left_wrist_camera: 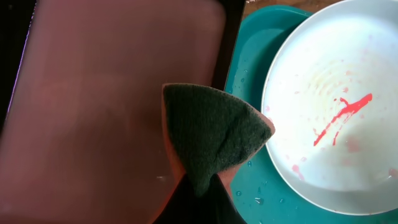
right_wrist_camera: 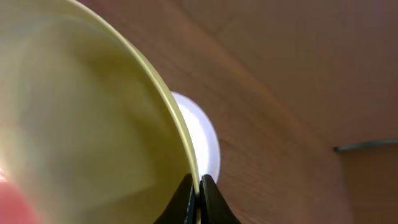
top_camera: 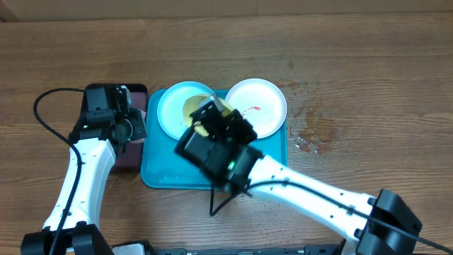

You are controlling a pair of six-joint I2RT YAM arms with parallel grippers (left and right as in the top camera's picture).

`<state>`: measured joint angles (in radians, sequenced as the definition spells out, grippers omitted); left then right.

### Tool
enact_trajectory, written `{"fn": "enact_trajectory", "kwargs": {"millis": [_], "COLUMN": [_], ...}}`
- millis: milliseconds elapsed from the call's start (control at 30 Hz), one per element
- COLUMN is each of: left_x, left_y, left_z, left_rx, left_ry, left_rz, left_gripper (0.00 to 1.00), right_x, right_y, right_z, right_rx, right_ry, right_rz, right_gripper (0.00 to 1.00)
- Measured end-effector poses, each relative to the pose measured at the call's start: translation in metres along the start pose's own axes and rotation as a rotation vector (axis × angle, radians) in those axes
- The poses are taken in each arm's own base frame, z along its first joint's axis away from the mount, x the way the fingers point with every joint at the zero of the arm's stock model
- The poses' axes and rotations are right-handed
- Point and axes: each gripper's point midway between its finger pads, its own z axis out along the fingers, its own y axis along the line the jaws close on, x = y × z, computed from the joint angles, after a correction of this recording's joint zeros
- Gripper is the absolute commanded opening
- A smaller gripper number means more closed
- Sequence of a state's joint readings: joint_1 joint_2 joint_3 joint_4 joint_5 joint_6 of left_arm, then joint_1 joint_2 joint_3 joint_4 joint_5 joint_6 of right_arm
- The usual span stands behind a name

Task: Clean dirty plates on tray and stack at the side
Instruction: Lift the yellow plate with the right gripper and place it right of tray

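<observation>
I will next carry the plate across, lower it and release it, as bare wood with room for the plate lies right of my right gripper in the overhead view.
The turquoise tray [top_camera: 212, 173] lies mid-table. On it are the light blue plate [top_camera: 170, 113] at the left and the white plate [top_camera: 262, 106] with a red smear at the right. My right gripper [top_camera: 212, 117] is shut on the rim of the yellow-green plate [top_camera: 192, 108] and holds it tilted above the tray. In the right wrist view the jaws [right_wrist_camera: 199, 186] pinch that rim [right_wrist_camera: 93, 124], with the white plate [right_wrist_camera: 204, 140] behind. My left gripper [left_wrist_camera: 199, 186] is shut on a green-and-orange sponge [left_wrist_camera: 214, 134], beside a pale, red-smeared plate [left_wrist_camera: 336, 106].
A smaller black-rimmed pinkish tray [top_camera: 131, 152] lies against the turquoise tray's left side, and my left gripper [top_camera: 133, 127] hovers over it [left_wrist_camera: 112, 93]. Water drops dot the turquoise tray [left_wrist_camera: 249, 68] and the wood right of it [top_camera: 308, 138]. A black cable [top_camera: 42, 117] loops at the left.
</observation>
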<state>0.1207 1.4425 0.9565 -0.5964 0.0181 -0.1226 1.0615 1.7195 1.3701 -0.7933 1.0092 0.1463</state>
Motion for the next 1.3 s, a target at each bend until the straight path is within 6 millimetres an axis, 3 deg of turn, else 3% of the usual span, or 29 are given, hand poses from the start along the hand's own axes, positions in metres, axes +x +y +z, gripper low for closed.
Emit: {"fn": "enact_trajectory", "kwargs": {"millis": [267, 633, 767, 900, 1133, 1300], "left_x": [0.000, 0.000, 0.000, 0.000, 0.000, 0.000], "left_y": [0.000, 0.000, 0.000, 0.000, 0.000, 0.000], "left_z": [0.000, 0.000, 0.000, 0.000, 0.000, 0.000], "left_rx": [0.000, 0.000, 0.000, 0.001, 0.000, 0.000], "left_ry": [0.000, 0.000, 0.001, 0.002, 0.002, 0.001], "left_rz": [0.000, 0.000, 0.000, 0.000, 0.000, 0.000], "left_gripper": [0.04, 0.04, 0.04, 0.04, 0.04, 0.04], "right_x": [-0.017, -0.019, -0.007, 0.014, 0.054, 0.107], "right_y": [-0.009, -0.014, -0.014, -0.035, -0.108, -0.163], "right_z": [-0.029, -0.027, 0.002, 0.042, 0.098, 0.134], "right_rx": [0.147, 0.164, 0.075, 0.017, -0.072, -0.130], "right_ry": [-0.116, -0.120, -0.029, 0.106, 0.307, 0.469], "right_rz": [-0.001, 0.038, 0.137, 0.296, 0.673, 0.934], "right_gripper": [0.04, 0.04, 0.04, 0.04, 0.04, 0.04]}}
